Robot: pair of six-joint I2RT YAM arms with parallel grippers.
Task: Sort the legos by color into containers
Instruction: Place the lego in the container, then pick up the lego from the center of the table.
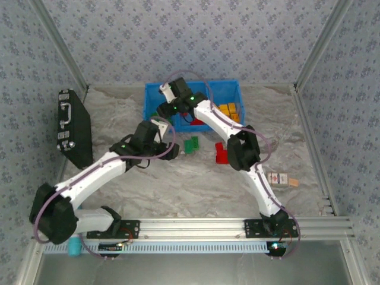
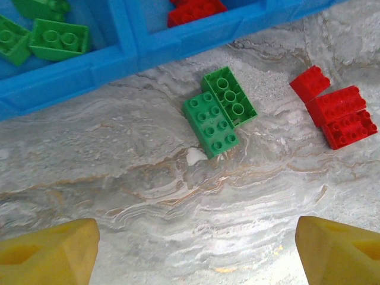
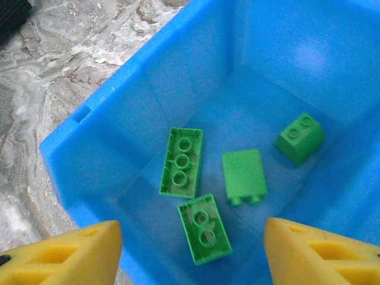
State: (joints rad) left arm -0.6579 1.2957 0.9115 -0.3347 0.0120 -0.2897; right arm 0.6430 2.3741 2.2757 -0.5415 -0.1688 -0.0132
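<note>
I need to move the open fingers of my left gripper across toward the red legos next, then down around the long sides of the studded green lego [image 1: 188, 146] [image 2: 211, 124].
The blue bin [image 1: 153, 89] stands at the back of the table. My right gripper [image 1: 167, 95] hangs over its left compartment [image 3: 148, 89], open, with nothing between its yellow fingers [image 3: 71, 252]. Several green legos [image 3: 181, 161] lie on that compartment's floor below it. My left gripper [image 2: 198, 249] is open high over the bare table, just in front of the bin [image 2: 89, 74]. Two green legos [image 2: 219, 113] lie side by side ahead of it. Three red legos [image 2: 338, 110] sit to their right. A red lego [image 2: 196, 10] lies in the middle compartment, and orange-yellow legos [image 1: 230, 111] in the right one.
A black case [image 1: 74, 127] with a metal handle leans at the table's left edge. A small patterned box [image 1: 279, 178] lies at the right, near the right arm's base. Metal frame rails border the table on both sides.
</note>
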